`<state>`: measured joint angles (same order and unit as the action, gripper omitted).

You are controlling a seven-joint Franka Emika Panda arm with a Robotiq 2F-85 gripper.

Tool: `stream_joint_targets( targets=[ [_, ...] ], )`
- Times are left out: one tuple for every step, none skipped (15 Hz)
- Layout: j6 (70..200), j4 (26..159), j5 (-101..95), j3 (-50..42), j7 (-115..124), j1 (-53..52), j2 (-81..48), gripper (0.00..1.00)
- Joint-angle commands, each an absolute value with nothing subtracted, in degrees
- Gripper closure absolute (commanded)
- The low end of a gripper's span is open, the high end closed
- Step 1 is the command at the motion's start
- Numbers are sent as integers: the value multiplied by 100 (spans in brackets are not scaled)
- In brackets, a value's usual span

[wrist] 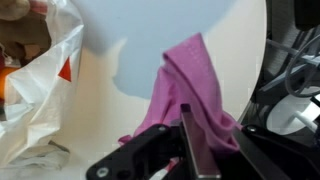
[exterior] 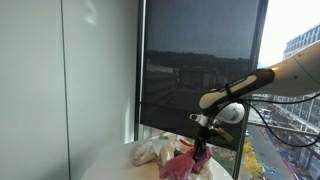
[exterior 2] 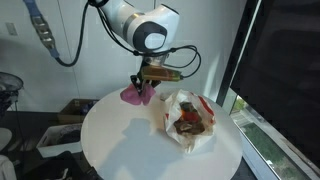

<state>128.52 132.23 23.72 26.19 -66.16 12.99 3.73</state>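
I should move the pink cloth away from the plastic bag with my gripper. I should then lower it onto the table top along its rim, because that spot is bare.
My gripper is shut on a pink cloth and holds it just above the far-left edge of the round white table. In the wrist view the pink cloth hangs bunched from between my fingers over the table top. In an exterior view the cloth droops below the gripper. An open white plastic bag with dark red-brown contents lies on the table to the right of the cloth; it also shows in the wrist view and in an exterior view.
A large window with a dark blind stands behind the table. A white wall panel is beside it. Boxes and clutter sit on the floor by the table. Cables hang off the arm.
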Motion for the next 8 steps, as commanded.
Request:
stream_joint_targets(
  targets=[
    [11869, 13310, 2596, 1591, -7323, 268, 411, 94],
    [11749, 13376, 2483, 1461, -7344, 82, 231, 95],
    [11633, 13434, 2466, 1351, -7425, -66, 82, 94],
    [11679, 13547, 2519, 1275, -7603, -189, -124, 93],
    [11828, 13644, 2520, 1238, -7680, -284, -312, 93],
    [11954, 13732, 2568, 1222, -7752, -357, -547, 90],
    [12296, 13869, 2522, 1233, -7771, -425, -771, 90],
    [12825, 13999, 2496, 1268, -7840, -495, -1156, 90]
  ],
)
